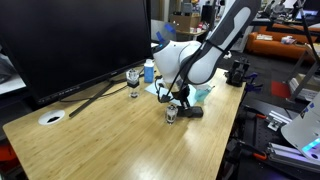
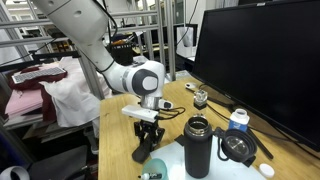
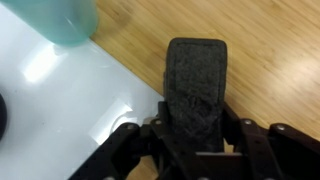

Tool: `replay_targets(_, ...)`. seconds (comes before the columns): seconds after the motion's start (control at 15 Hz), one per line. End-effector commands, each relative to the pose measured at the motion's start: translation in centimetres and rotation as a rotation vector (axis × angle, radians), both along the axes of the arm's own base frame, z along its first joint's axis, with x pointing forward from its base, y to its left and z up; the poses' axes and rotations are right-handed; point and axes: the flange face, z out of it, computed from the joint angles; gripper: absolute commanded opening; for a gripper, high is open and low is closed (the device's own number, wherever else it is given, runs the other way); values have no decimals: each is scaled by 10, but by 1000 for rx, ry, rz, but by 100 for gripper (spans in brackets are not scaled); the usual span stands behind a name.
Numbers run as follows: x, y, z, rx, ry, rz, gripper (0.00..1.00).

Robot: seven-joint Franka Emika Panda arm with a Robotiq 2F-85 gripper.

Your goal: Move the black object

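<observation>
My gripper should next lift, carry the bar past the small clear glass and lower it to release, because there is open wood from my gripper toward the stemmed glass.
The black object (image 3: pixel 197 85) is a short, flat, rough-textured bar held just above the wooden table. In the wrist view it sits between my gripper's (image 3: pixel 196 128) two fingers, which close against its sides. In an exterior view the gripper (image 2: pixel 148 137) points down at the table's near edge with the bar (image 2: pixel 143 153) under it. In an exterior view the gripper (image 1: pixel 178 100) is low over the table with the bar (image 1: pixel 191 110) sticking out beside it.
A tall black bottle (image 2: pixel 196 146) stands close beside the gripper on a white-teal sheet (image 3: pixel 60 95). A small clear glass (image 1: pixel 171 116) is next to the gripper. A stemmed glass (image 1: pixel 133 78), a blue-labelled bottle (image 2: pixel 238 120) and a large monitor (image 1: pixel 80 40) stand further back.
</observation>
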Motion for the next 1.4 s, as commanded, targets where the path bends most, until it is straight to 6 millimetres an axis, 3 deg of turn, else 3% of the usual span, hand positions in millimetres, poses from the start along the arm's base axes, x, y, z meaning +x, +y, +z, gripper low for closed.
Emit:
replay_targets(0.0,0,-10,10,28,-5,-44,26)
replay_targets(0.2,1,-18,27,22,-53,-89,26)
replay_targets(0.67,20,-27,98,7,-207,-154,26)
replay_targets(1.0,46,-15,141,-60,-273,-13,26)
replay_targets(1.33,70,19,161,-78,-270,288,26)
